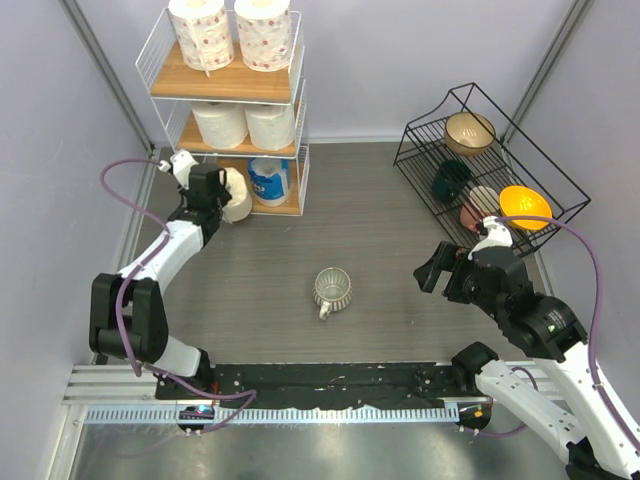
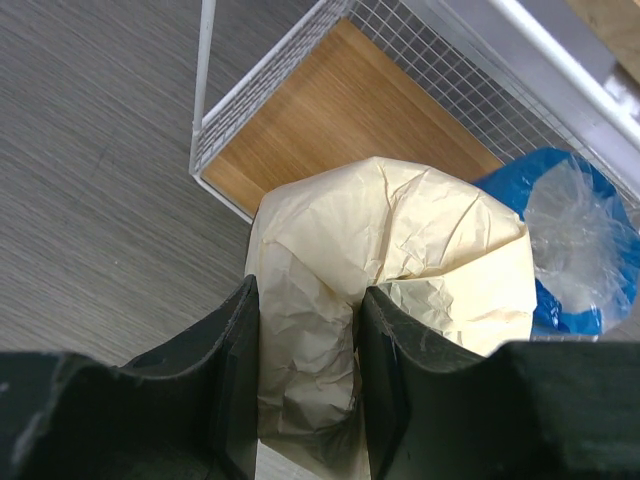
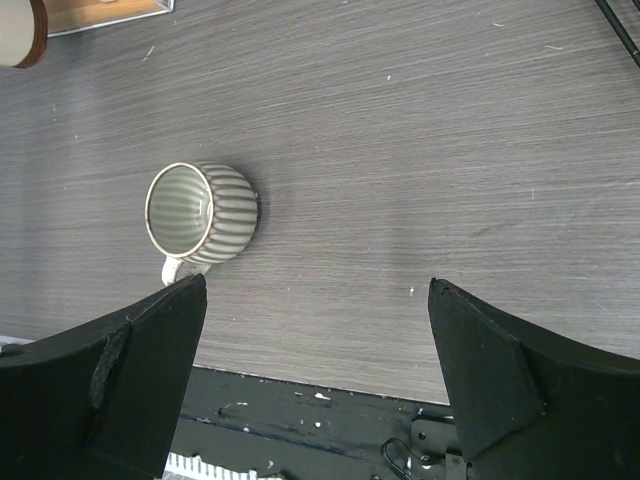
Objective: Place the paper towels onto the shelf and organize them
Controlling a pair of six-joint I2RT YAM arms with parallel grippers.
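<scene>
The left gripper moves the cream roll away from my base next, then lowers it onto the bare bottom board (image 2: 330, 120) beside the blue roll (image 1: 268, 180).
The white wire shelf (image 1: 230, 84) stands at the back left. Two red-dotted paper towels (image 1: 200, 30) fill its top board and two plain white ones (image 1: 222, 123) the middle board. A blue-wrapped roll (image 1: 268, 180) stands on the bottom board (image 2: 330, 120). My left gripper (image 1: 215, 195) is shut on the crumpled cream roll (image 2: 400, 250) at the open left front of the bottom tier, beside the blue roll (image 2: 575, 240). The fingers (image 2: 235, 350) pinch the roll's paper wall. My right gripper (image 3: 315, 285) hangs open over the bare table, right of centre, holding nothing.
A ribbed mug (image 1: 332, 290) stands near the table's middle, left of the right gripper (image 1: 432, 270), and also shows in the right wrist view (image 3: 200, 210). A black wire rack (image 1: 480, 150) with bowls stands at the back right. Walls close in on both sides.
</scene>
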